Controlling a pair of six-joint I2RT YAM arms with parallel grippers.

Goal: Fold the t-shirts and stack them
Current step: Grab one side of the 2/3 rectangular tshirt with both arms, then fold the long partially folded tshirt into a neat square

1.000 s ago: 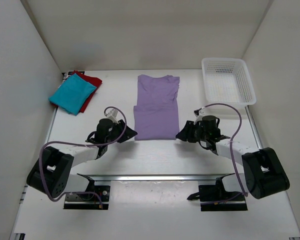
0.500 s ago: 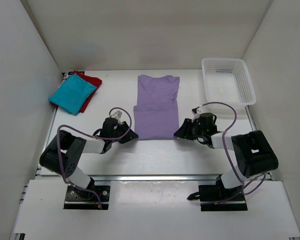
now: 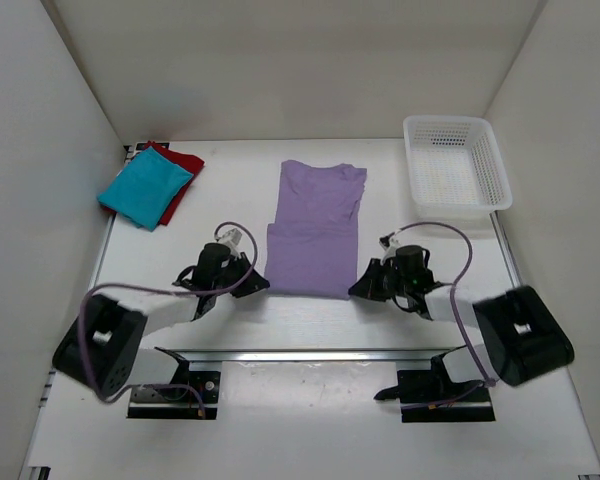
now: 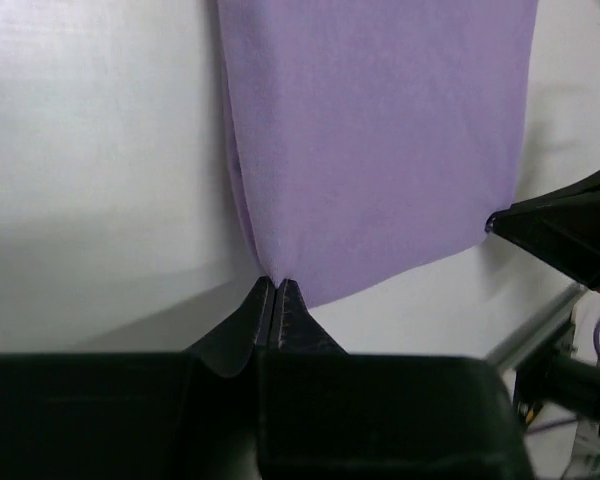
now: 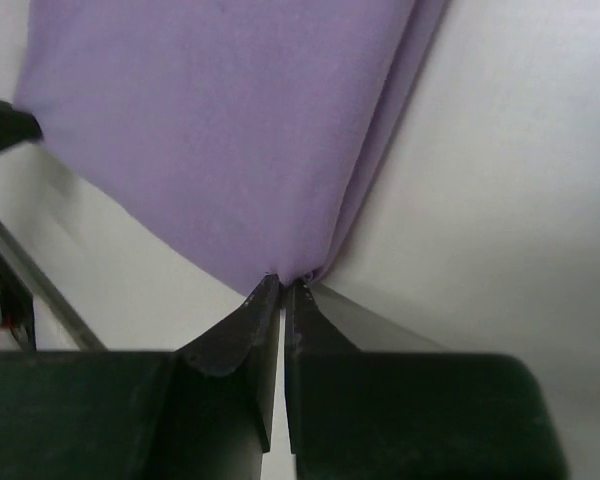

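My left gripper needs to go up, carry the corner of the lavender t-shirt's folded near end outward onto the t-shirt's neck end and let go of it there, because the t-shirt is only partly folded and still too long for a neat square.
The lavender t-shirt lies flat in the middle of the table, sides folded in to a long strip, neck at the far end. My left gripper is shut on its near left hem corner. At the near right hem corner my right gripper is shut on the cloth too. In both wrist views the purple fabric spreads away from the pinched black fingertips. A folded teal t-shirt rests on a folded red t-shirt at the far left.
A white mesh basket stands at the far right corner. White walls close in the table on three sides. A metal rail runs along the near edge, in front of the arm bases.
Both grippers have shut on the near hem corners of the lavender t-shirt. The near hem has come a little toward the arms and the shirt lies slightly longer than before.
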